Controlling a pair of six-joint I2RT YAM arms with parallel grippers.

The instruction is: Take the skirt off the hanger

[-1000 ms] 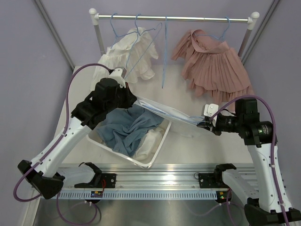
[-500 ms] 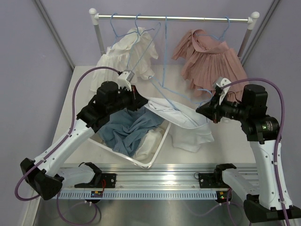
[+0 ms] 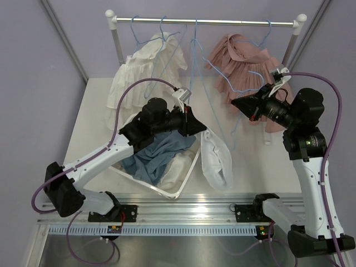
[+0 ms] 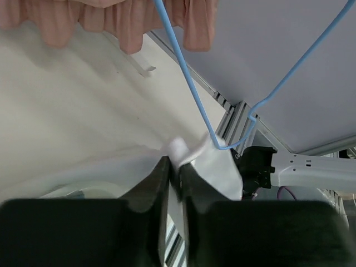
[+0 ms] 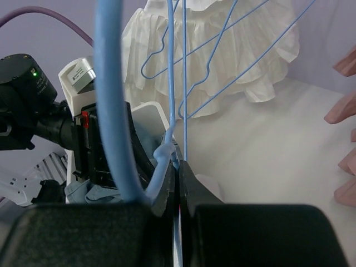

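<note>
My right gripper should next carry the blue hanger outward, hook it over the bar's bare part (image 3: 225,23), which lies outward, and release it.
The white skirt (image 3: 216,158) hangs bunched over the table, just right of the basket. My left gripper (image 3: 197,123) is shut on its top edge; in the left wrist view the jaws (image 4: 176,161) pinch a fold of the white fabric (image 4: 217,167). My right gripper (image 3: 238,103) is raised at the right and shut on the thin blue wire hanger (image 5: 177,142). The hanger (image 4: 186,78) slants down, and its lower corner lies against the skirt's top. I cannot tell whether it is still caught in the fabric.
A clothes rail (image 3: 222,22) spans the back with a white dress (image 3: 150,61), empty blue hangers (image 3: 194,61) and a pink pleated skirt (image 3: 250,61). A white basket (image 3: 186,172) with blue clothing (image 3: 158,153) sits under the left arm.
The skirt was stretched flat between both grippers. The right gripper rose and moved back with the hanger, the left gripper swung right, and the skirt now hangs from the left gripper.
</note>
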